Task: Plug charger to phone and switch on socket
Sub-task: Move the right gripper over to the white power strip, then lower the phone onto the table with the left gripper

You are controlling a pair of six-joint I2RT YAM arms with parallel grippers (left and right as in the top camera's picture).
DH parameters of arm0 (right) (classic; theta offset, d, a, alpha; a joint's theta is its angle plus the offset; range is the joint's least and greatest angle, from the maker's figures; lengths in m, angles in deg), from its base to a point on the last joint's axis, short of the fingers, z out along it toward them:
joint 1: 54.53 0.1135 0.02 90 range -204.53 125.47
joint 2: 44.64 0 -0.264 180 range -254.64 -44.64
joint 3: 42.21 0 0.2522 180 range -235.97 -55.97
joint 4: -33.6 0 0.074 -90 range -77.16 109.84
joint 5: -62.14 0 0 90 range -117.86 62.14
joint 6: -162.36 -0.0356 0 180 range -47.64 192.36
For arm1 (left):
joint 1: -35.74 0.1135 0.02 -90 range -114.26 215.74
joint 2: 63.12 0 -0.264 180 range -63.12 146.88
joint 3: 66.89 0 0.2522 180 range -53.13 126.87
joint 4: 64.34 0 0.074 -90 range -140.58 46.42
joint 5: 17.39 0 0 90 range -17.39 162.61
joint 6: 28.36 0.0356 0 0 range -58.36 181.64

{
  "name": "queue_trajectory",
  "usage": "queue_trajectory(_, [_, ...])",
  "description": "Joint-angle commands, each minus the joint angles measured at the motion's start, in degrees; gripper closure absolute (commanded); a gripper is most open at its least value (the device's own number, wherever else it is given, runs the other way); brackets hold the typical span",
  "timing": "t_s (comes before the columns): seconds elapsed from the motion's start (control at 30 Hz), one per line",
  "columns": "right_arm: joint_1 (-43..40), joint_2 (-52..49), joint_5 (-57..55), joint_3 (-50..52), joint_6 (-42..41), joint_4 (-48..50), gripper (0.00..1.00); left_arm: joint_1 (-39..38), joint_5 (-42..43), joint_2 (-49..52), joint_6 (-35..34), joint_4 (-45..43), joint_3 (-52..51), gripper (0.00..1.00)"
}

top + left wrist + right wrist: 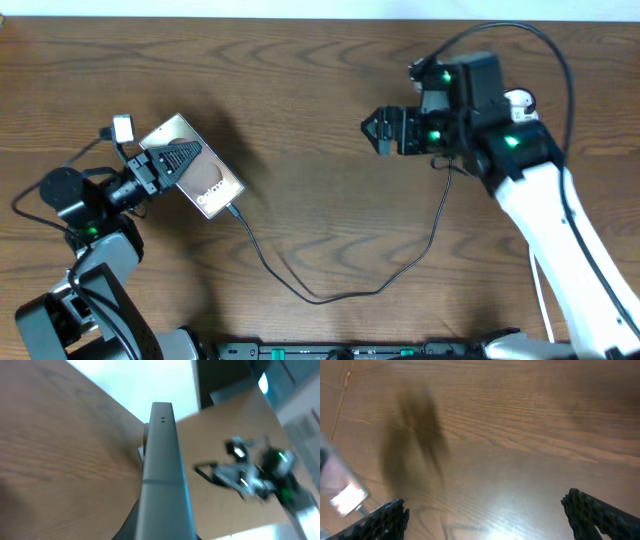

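Note:
I should turn my left gripper, lower it to the wood beneath it and release the phone, since the charger's tip is in the phone's lettered end.
The phone [205, 180] is a grey-brown slab with "Galaxy" lettering, at the left of the table. My left gripper [178, 160] is shut on it, one black finger across its top face. In the left wrist view the phone [162, 470] shows edge-on between the jaws. The charger [320, 297], a thin black cable, meets the phone's lettered end with its tip [233, 211], loops across the table and runs up under my right arm. My right gripper [380, 131] is open and empty above bare wood, its fingers wide apart in the right wrist view [492, 520]. The socket is mostly hidden by the right arm; a white rounded piece [518, 100] shows.
The table's far edge [300, 20] runs along the top, with a pale wall behind. My right arm [250, 475] shows blurred in the left wrist view. A blurred pale object [342, 492] sits at the left edge of the right wrist view.

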State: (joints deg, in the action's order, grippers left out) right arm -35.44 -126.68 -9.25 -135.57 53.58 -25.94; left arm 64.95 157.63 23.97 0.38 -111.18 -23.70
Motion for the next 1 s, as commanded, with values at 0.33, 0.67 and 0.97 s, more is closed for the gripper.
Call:
queue_trajectory(0.33, [3.1,3.1,-2.7,-0.3,0.8,-8.9,0.01,0.2,-28.7,-0.6,10.7,29.7,-0.5,0.93])
queue_trajectory(0.67, [4.1,3.2,-2.9,-0.3,0.0,-8.9,0.01,0.2,-38.6,-0.6,21.0,46.3,-0.5,0.93])
queue_trajectory(0.97, [4.3,3.1,-2.9,-0.2,0.0,-9.4,0.01,0.2,-39.1,-0.6,21.0,50.9,-0.5,0.92])
